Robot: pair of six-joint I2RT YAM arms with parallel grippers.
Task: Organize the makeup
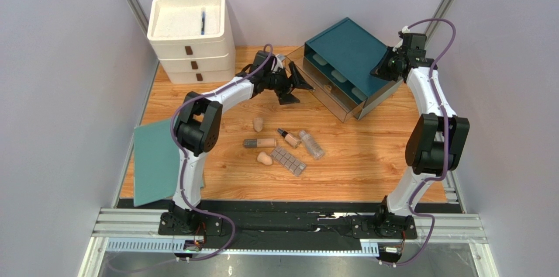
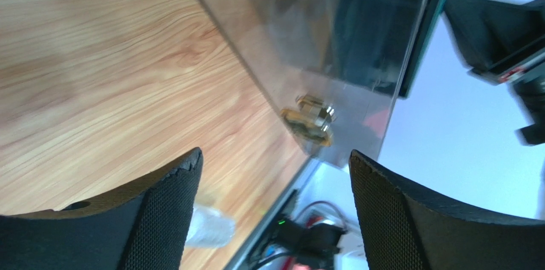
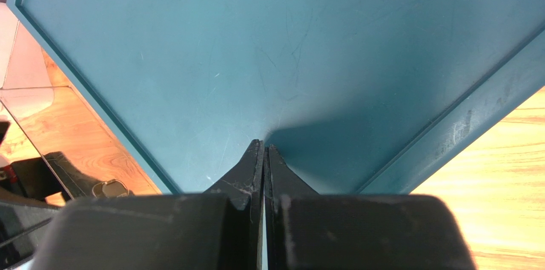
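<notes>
The tube's beige body (image 1: 266, 142) lies behind my left gripper, to the left in the top view. My left gripper will move back next and turn down onto it.
The makeup lies loose mid-table: two beige sponges (image 1: 258, 123) (image 1: 264, 158), a beige tube with grey cap (image 1: 260, 142), a black-capped dropper bottle (image 1: 286, 137), a clear bottle (image 1: 311, 144) and a grey-brown gridded palette (image 1: 289, 160). My left gripper (image 1: 297, 89) is open and empty beside the clear drawer front of the teal organizer (image 1: 344, 61). In the left wrist view the gripper (image 2: 275, 168) faces the drawer's gold knob (image 2: 310, 120), not touching it. My right gripper (image 1: 382, 69) is shut and empty, its tips (image 3: 263, 148) on the organizer's teal top (image 3: 288, 46).
A white stacked drawer unit (image 1: 190, 34) stands at the back left. A flat teal sheet (image 1: 154, 162) overhangs the table's left edge. The clear bottle also shows blurred in the left wrist view (image 2: 208, 225). Grey walls close in on both sides.
</notes>
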